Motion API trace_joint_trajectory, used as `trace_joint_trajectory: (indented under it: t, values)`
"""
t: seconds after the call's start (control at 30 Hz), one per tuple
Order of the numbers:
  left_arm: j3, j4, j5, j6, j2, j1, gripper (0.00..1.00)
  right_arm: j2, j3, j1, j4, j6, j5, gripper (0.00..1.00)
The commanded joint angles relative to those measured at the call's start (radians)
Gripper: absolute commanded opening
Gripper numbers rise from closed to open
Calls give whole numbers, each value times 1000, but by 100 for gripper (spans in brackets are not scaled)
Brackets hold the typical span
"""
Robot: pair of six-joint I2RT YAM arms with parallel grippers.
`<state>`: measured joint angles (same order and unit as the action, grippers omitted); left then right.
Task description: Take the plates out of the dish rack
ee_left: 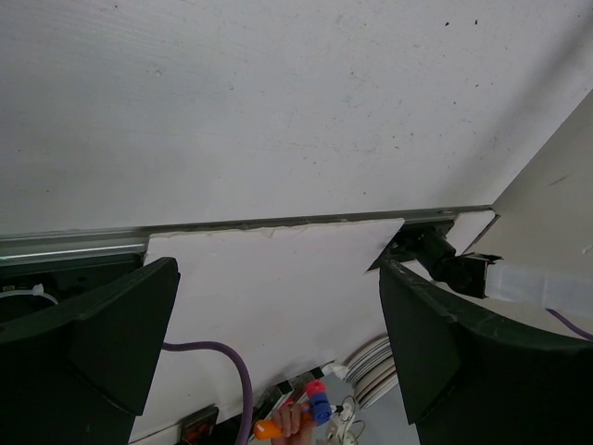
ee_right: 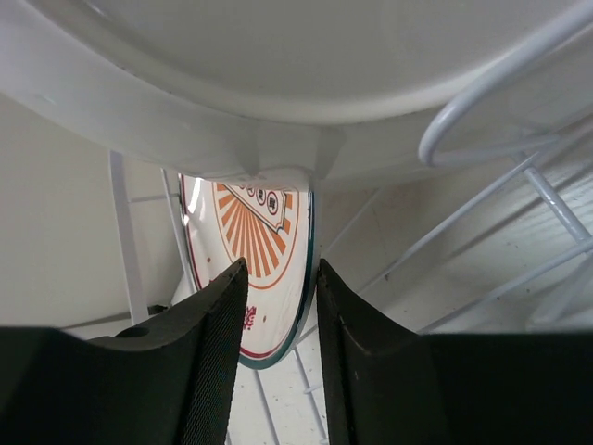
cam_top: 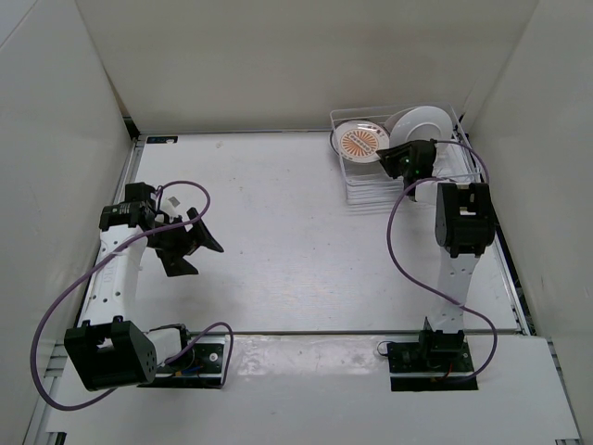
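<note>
I should next move my right gripper a bit farther toward the sunburst plate and close on its near rim [cam_top: 381, 155] [ee_right: 304, 295], as my fingers are already on either side.
The dish rack [cam_top: 371, 190] of thin white wire stands at the far right of the table. Two plates stand upright in it: the orange sunburst plate [cam_top: 359, 141] on the left and the white plate [cam_top: 422, 125] on the right. My right gripper [cam_top: 389, 162] reaches into the rack between them. In the right wrist view its jaws [ee_right: 283, 278] straddle the lower rim of the sunburst plate [ee_right: 264, 232]. The right finger lies against the rim and a gap shows at the left finger. The white plate [ee_right: 278, 56] looms overhead. My left gripper [cam_top: 190, 246] hangs wide open and holds nothing.
White walls enclose the table on three sides. Purple cables [cam_top: 408, 250] loop from both arms. Rack wires [ee_right: 482, 130] curve close to the right fingers. Past the table's near edge, the left wrist view shows a stack of plates [ee_left: 375, 366] and a hand holding a coloured tool [ee_left: 301, 417].
</note>
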<state>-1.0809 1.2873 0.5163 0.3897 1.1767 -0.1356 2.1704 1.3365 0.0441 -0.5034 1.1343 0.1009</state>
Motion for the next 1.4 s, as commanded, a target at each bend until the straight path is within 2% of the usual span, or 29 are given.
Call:
trace_joint_trajectory:
  t: [0.0, 0.33, 0.43, 0.47, 0.53, 0.67, 0.93, 1.03, 1.13, 1.17, 1.23, 1.37]
  values:
    - [-24, 9, 19, -11, -8, -4, 100, 91, -7, 5, -18, 33, 69, 39]
    - [-25, 17, 14, -9, -12, -1, 100, 120, 4, 10, 81, 28, 146, 40]
    - [-24, 20, 19, -8, -11, -2, 100, 144, 90, 10, 231, 4, 171, 43]
    - [-24, 15, 16, -8, -12, -1, 100, 144, 120, 10, 372, -28, 151, 43]
    - [-24, 18, 16, -9, -11, -4, 100, 140, 139, 14, 422, -45, 138, 45]
    - [-24, 14, 17, -9, -14, -4, 100, 135, 113, 10, 384, -13, 155, 46]
    - [-24, 17, 22, -6, -12, -2, 100, 181, 161, 22, 411, 50, 177, 46]
    - [-27, 21, 24, -8, -11, -1, 100, 190, 156, 28, 419, 67, 174, 40]
    - [-30, 29, 21, -8, -9, -2, 100, 178, 115, 28, 379, 82, 168, 22]
    - [-31, 27, 25, -9, -9, -4, 100, 167, 104, 25, 375, 87, 169, 11]
    - [-27, 27, 22, -8, -9, -2, 100, 149, 53, 23, 358, 97, 166, 2]
    - [-21, 20, 30, -5, -9, -4, 100, 97, -17, 23, 359, 75, 180, 0]
